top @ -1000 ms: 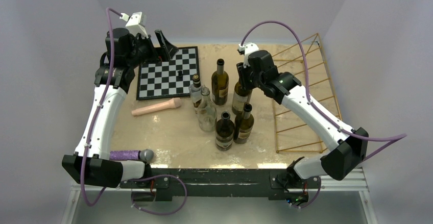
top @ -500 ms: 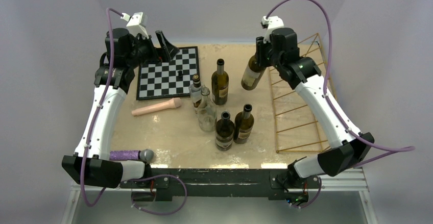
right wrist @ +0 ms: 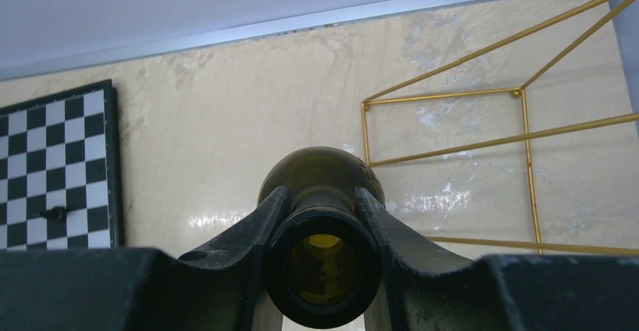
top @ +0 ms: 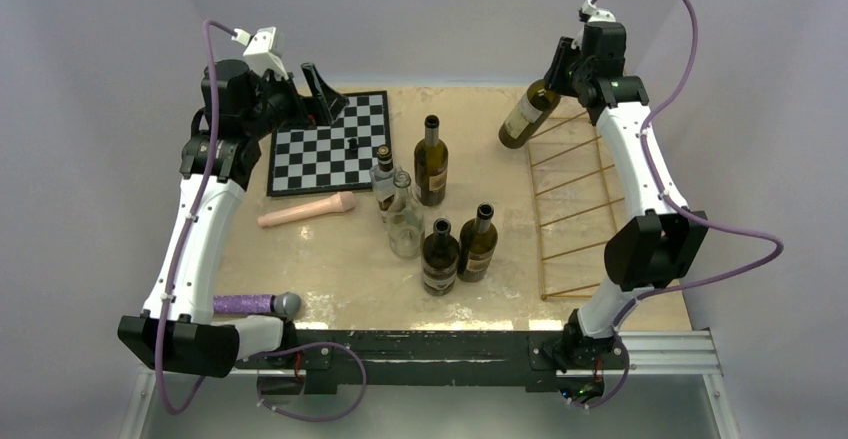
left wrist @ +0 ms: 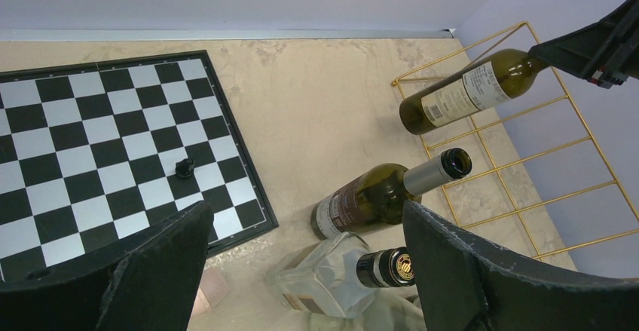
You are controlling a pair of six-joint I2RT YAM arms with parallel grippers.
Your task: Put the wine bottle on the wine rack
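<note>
The bottle in the robot's right gripper should go outward over the empty end slot (top: pixel 565 139) (right wrist: pixel 499 94) and then down.
My right gripper (top: pixel 556 77) is shut on the neck of a green wine bottle (top: pixel 524 116) with a white label. It holds the bottle tilted in the air over the far left corner of the gold wire wine rack (top: pixel 590 194). The right wrist view looks down the bottle's open mouth (right wrist: pixel 322 268), clamped between both fingers, with the rack (right wrist: pixel 520 120) below. The left wrist view shows the held bottle (left wrist: pixel 467 91) above the rack (left wrist: pixel 527 165). My left gripper (top: pixel 318 87) is open and empty, high over the chessboard (top: pixel 328 142).
Several bottles stand mid-table: a tall dark one (top: pixel 431 164), two clear ones (top: pixel 403 217), two dark ones (top: pixel 458 249) in front. A pink roller (top: pixel 305 210) lies left of them. A purple-handled tool (top: pixel 255 304) lies at the near left edge. A black chess piece (top: pixel 351 143) is on the board.
My right arm has lifted the green bottle from among the standing bottles, carried it up and to the far right, and tilted it over the rack's far corner. The left arm has barely moved.
</note>
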